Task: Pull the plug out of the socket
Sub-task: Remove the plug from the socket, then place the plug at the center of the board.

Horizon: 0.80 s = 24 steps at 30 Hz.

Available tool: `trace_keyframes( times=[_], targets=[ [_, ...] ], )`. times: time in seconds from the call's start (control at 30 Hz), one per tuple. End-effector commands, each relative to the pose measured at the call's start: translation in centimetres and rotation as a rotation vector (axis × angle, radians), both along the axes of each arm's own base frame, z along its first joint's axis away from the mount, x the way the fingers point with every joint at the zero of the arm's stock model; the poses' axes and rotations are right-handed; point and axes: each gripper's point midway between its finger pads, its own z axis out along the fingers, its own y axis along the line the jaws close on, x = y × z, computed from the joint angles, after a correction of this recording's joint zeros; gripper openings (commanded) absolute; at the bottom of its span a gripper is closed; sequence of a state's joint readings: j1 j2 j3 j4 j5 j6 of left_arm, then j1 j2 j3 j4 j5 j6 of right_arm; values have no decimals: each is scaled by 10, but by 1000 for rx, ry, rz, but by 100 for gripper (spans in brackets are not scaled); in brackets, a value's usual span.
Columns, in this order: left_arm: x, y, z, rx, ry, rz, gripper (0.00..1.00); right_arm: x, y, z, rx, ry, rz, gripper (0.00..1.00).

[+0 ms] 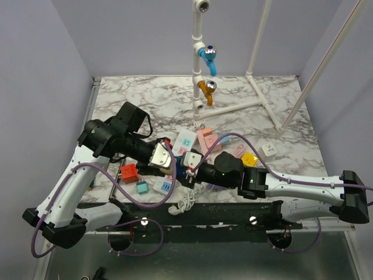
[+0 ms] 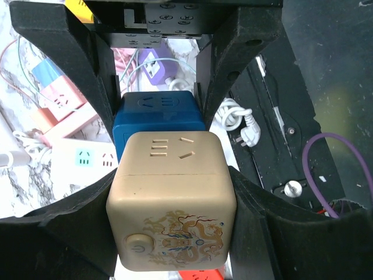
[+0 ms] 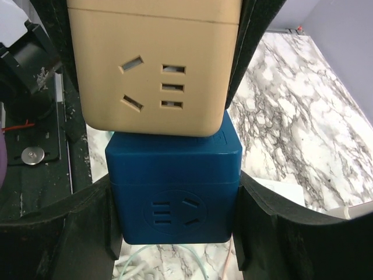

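My left gripper pulls the beige cube [image 3: 154, 70] off the blue one next, tips and lowers to the marble by the red cube and releases, since I grip both halves.
A beige cube socket [image 2: 172, 204] with a dragon print and a power button is held close to a dark blue cube socket [image 2: 160, 116], offset from it and not joined to it. My left gripper [image 2: 172, 219] is shut on the beige cube, its fingers on both sides. My right gripper [image 3: 173, 224] is shut on the blue cube [image 3: 173, 192], with the beige cube [image 3: 154, 70] above it in the right wrist view, nearer the camera and partly covering it. In the top view both grippers meet above the table's front middle, the left gripper [image 1: 162, 157] facing the right gripper [image 1: 189, 167]. The pins are hidden.
Several cube sockets and power strips lie around on the marble table [image 1: 280, 111]: a red cube [image 1: 129, 172], a teal cube [image 1: 141, 188], a yellow cube [image 1: 249, 158], a pink strip [image 1: 207, 139]. A white cable with plug [image 1: 185, 201] lies at the front edge. A white pipe stand [image 1: 199, 64] stands behind.
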<state>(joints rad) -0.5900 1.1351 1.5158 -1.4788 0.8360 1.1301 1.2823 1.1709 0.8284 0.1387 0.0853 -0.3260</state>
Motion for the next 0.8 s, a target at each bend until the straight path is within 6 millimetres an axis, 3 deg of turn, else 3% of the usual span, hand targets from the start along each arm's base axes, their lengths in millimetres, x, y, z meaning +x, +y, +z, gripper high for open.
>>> trace_keyframes(
  times=[0.0,0.23,0.4,0.47,0.57,0.77],
  targets=[
    [-51,13,34,-99,-3,-89,0,13,-55,-106,-352,98,-149,1],
    [-56,18,27,-94,-12,-93,0,15,-63,-121,-373,161,-178,1],
    [-43,20,15,-61,-53,-45,0,28,-65,-104,-326,137,-242,1],
    [-22,17,3,-34,-49,55,0,40,-70,-92,-279,143,-310,1],
    [25,17,-17,22,-63,256,0,62,-82,-70,-172,183,-448,1],
    [114,39,-48,83,183,716,0,120,-139,-34,80,393,-819,1]
  ],
)
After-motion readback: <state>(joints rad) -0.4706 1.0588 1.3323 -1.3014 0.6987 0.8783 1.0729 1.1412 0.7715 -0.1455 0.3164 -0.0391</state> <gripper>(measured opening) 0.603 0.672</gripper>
